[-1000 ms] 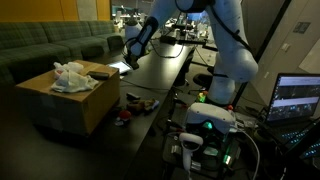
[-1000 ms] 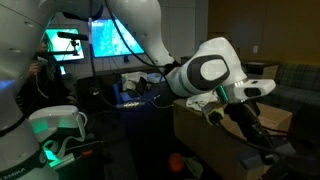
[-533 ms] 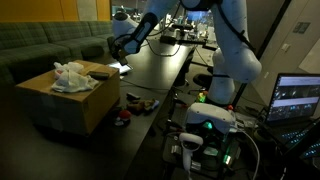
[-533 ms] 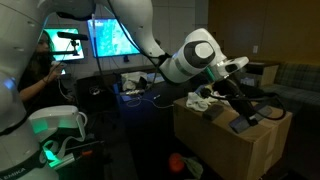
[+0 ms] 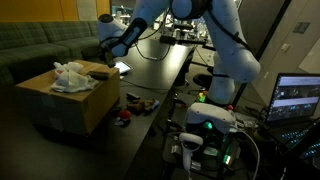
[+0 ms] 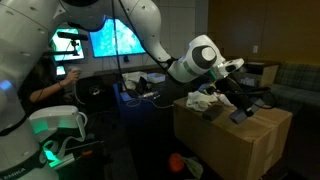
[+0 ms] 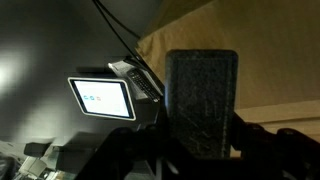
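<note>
The slab [image 7: 203,100] goes outward and down with my gripper next for release onto a bare part of the cardboard box's top, as that part lies below and outward of my gripper.
A dark grey rectangular slab [image 7: 203,100] fills the middle of the wrist view, standing upright between my dark fingers. My gripper [image 7: 200,140] is shut on its lower part. In both exterior views the gripper [image 5: 108,48] [image 6: 240,106] hangs at the far edge of a closed cardboard box [image 5: 65,100] [image 6: 235,140], just above its top. A crumpled white cloth [image 5: 70,75] [image 6: 205,100] lies on the box beside the gripper. Left of the slab the wrist view shows a small lit tablet [image 7: 100,97] on the dark table.
A long black table [image 5: 160,75] runs behind the box, with small red and dark objects [image 5: 125,115] near its front. The robot base [image 5: 210,125] glows green beside an open laptop [image 5: 300,98]. A green couch [image 5: 50,45] stands behind. Monitors [image 6: 100,40] and a seated person [image 6: 45,80] are nearby.
The arm has swung across from over the table to the box's far edge, carrying the dark slab. The grip has not changed.
</note>
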